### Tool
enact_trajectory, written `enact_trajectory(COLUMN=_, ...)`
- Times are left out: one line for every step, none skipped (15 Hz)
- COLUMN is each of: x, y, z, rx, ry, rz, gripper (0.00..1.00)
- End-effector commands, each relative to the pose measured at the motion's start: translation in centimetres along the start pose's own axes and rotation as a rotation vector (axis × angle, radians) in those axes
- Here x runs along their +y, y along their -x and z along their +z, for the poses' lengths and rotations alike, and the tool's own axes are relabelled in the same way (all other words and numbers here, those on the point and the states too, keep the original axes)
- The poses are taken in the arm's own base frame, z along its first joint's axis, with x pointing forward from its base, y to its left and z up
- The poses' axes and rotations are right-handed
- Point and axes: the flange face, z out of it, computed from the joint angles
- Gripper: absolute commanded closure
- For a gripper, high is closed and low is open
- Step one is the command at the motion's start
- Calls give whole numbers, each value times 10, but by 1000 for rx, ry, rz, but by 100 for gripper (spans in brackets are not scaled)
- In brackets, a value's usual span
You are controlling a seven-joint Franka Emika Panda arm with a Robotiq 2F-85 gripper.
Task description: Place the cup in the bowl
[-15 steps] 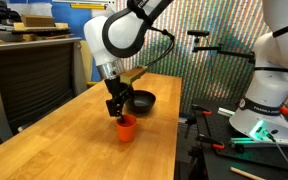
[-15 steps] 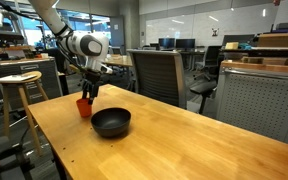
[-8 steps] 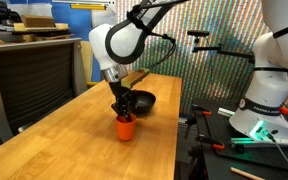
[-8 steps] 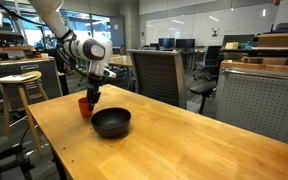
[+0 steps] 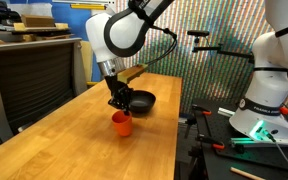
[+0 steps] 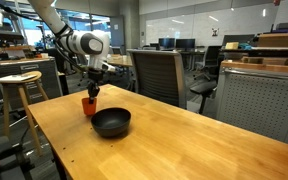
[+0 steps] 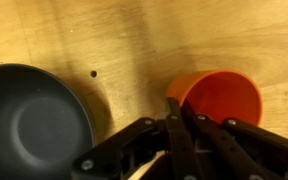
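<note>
My gripper lifts the cup (image 5: 122, 123) over the black bowl (image 5: 140, 100) next, then lowers the cup in, since the bowl's raised side stands in the way.
The orange-red cup (image 5: 122, 123) (image 6: 89, 106) sits tilted on the wooden table, close beside the black bowl (image 5: 140, 100) (image 6: 111, 122). My gripper (image 5: 119, 108) (image 6: 91, 95) comes down from above and is shut on the cup's rim. In the wrist view the gripper (image 7: 179, 108) pinches the near wall of the cup (image 7: 222, 98), one finger inside the cup and one outside. The bowl (image 7: 29, 122) lies empty to the left of it.
The wooden table (image 5: 69, 145) (image 6: 174, 140) carries only the cup and bowl. An office chair (image 6: 156, 72) stands behind the table and a stool (image 6: 19, 85) at its end. My own arm's base (image 5: 269, 95) stands on a bench beside the table.
The jaws have shut on the cup's rim. The cup has tipped, shifting a little toward the bowl.
</note>
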Motion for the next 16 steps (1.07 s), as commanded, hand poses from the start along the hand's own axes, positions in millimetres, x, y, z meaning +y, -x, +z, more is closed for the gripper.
enact_trajectory(x=7, y=21, z=-40, rx=97, ry=-2, rz=31, gripper=100)
enact_trajectory(x=14, y=30, z=-57, rx=144, ry=7, rz=57, gripper=99)
enact_trajectory(x=21, y=37, z=-72, rx=182, ry=28, rz=85, gripper=99)
enact_trajectory(x=33, y=46, z=-88, rx=213, ry=46, rz=122, gripper=99)
enact_trajectory(x=44, y=54, z=-102, rx=244, ry=58, rz=163, gripper=99)
enact_trajectory(x=55, y=61, z=-115, rx=274, ry=71, rz=206, gripper=99)
enact_trajectory(x=67, y=69, z=-126, rx=304, ry=75, rz=252, gripper=99)
enact_trajectory(x=78, y=75, z=-133, rx=332, ry=79, rz=297, gripper=99)
enact_trajectory(x=88, y=81, z=-139, rx=355, ry=89, rz=346, gripper=99)
enact_trajectory(x=96, y=84, z=-142, rx=377, ry=99, rz=393, gripper=99)
enact_trajectory(x=101, y=83, z=-139, rx=388, ry=113, rz=433, gripper=99)
enact_trajectory(x=107, y=81, z=-135, rx=390, ry=129, rz=461, gripper=99)
enact_trajectory(x=110, y=75, z=-125, rx=385, ry=149, rz=487, gripper=99)
enact_trajectory(x=113, y=71, z=-116, rx=374, ry=160, rz=503, gripper=99)
enact_trajectory(x=116, y=63, z=-103, rx=358, ry=173, rz=516, gripper=99)
enact_trajectory(x=120, y=56, z=-91, rx=343, ry=179, rz=526, gripper=99)
